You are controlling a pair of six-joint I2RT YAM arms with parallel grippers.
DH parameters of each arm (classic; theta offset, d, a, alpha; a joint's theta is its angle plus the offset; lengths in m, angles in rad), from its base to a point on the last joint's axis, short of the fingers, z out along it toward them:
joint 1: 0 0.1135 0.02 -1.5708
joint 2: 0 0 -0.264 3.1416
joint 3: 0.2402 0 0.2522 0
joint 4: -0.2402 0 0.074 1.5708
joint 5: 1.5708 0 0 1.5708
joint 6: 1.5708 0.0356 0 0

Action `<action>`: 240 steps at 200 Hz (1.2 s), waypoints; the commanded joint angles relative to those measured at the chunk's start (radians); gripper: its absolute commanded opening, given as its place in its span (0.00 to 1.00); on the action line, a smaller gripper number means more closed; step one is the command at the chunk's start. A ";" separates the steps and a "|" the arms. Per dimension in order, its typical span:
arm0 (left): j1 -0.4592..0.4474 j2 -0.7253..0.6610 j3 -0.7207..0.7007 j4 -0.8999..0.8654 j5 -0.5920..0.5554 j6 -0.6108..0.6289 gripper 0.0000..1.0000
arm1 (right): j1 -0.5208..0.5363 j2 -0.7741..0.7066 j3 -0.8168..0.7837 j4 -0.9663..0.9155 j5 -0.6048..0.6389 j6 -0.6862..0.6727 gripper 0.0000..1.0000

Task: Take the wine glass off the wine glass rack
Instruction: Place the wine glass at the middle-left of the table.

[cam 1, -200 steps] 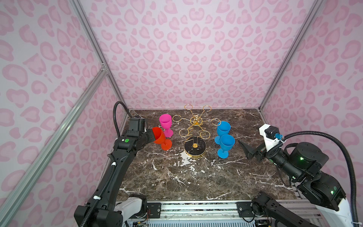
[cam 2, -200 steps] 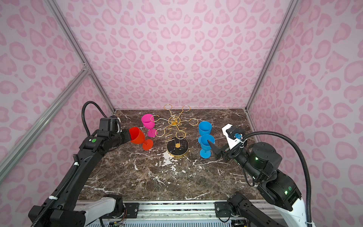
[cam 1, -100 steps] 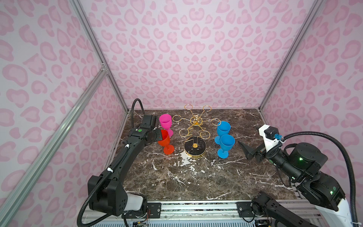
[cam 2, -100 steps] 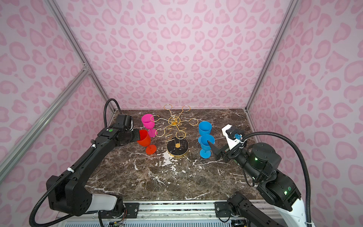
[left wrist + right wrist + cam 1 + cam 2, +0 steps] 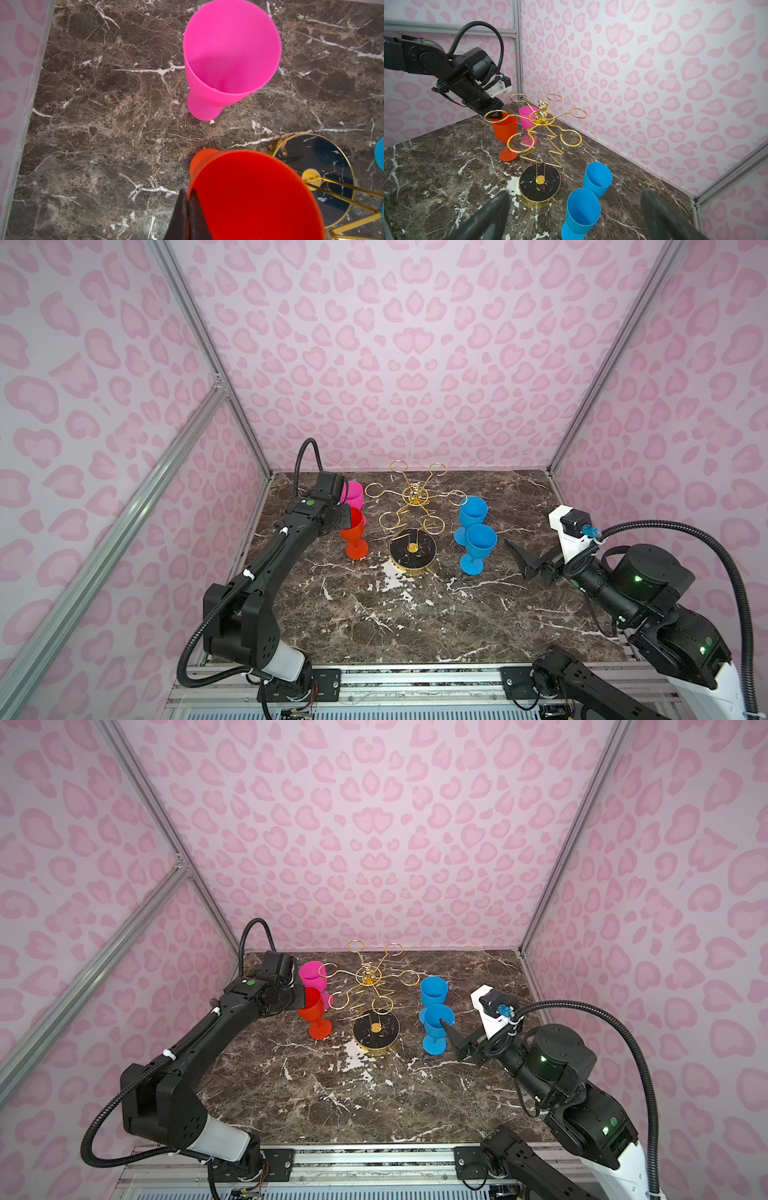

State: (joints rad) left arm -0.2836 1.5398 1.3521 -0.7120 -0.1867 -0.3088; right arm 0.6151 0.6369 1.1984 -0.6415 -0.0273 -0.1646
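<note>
My left gripper is holding the red wine glass's rim. It will move slightly toward the rack's round black base and let go of the rim there.
The wine glass rack stands mid-table on its round black base, and no glass hangs in its gold loops. A red wine glass is upright just left of the rack, its foot on the marble. My left gripper is shut on that glass's rim. My right gripper hangs open to the right of the blue glasses, holding nothing.
A pink glass stands right behind the red one, near the left wall. Two blue glasses stand right of the rack, the nearer one between my right fingers' line of sight. Pink walls enclose three sides.
The left arm swung the red glass from a tilted hold to upright and moved it back toward the pink glass, down onto the table. The right arm stayed still.
</note>
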 commanded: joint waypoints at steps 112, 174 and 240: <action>-0.022 0.079 0.055 0.001 -0.051 0.066 0.03 | 0.000 -0.003 -0.002 -0.007 0.002 0.011 0.99; -0.027 0.077 0.039 0.015 -0.042 0.058 0.03 | 0.000 -0.008 0.000 -0.012 0.004 0.013 0.99; -0.030 0.080 0.030 0.021 -0.034 0.050 0.03 | 0.000 -0.014 0.002 -0.019 0.003 0.019 0.99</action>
State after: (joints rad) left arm -0.3134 1.6157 1.3880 -0.7059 -0.2237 -0.2546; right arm 0.6144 0.6270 1.1988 -0.6567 -0.0265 -0.1600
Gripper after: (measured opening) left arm 0.058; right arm 0.993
